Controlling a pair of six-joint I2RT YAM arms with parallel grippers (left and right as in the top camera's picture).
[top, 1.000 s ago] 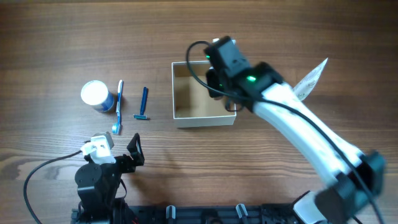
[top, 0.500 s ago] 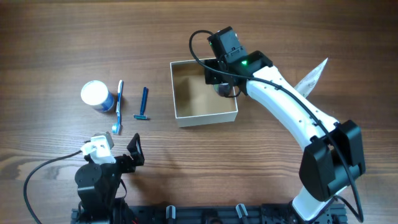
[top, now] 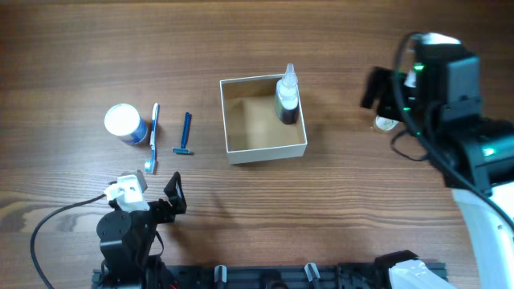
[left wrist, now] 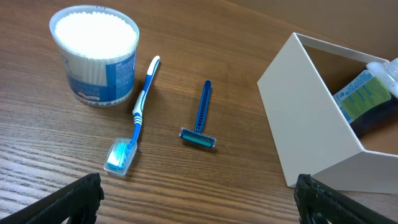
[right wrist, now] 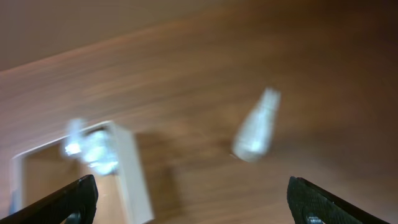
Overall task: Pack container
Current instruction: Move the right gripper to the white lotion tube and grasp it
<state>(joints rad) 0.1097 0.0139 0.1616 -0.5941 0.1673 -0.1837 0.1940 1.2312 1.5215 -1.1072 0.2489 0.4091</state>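
My open right gripper will move down and toward the right in its wrist view, then close on the white tube (top: 385,124) (right wrist: 256,129), because the tube is still outside the box.
The container (top: 241,128), a square cream-walled cardboard box with a brown inside, sits mid-table. A dark bottle (top: 287,103) with a white nozzle cap stands in its far right corner. My right gripper (top: 379,90) hovers open and empty to the right of the box. Its own view is blurred and shows the box wall (right wrist: 127,174), the bottle (right wrist: 90,149) and a white tube (right wrist: 256,127). My left gripper (top: 173,197) rests open near the front edge. It faces the razor (left wrist: 311,124) and the toothbrush (left wrist: 367,93), with nothing between its fingertips (left wrist: 74,199).
Left of the box lie a blue razor (top: 185,134), a blue toothbrush (top: 152,138) and a round blue jar of cotton swabs (top: 124,123). These also show as razor (left wrist: 200,118), toothbrush (left wrist: 137,118) and jar (left wrist: 93,56). A white tube (top: 385,124) peeks out under the right arm.
The right gripper opened, left the bottle standing in the box, and pulled away to the right and up. The left arm has not moved.
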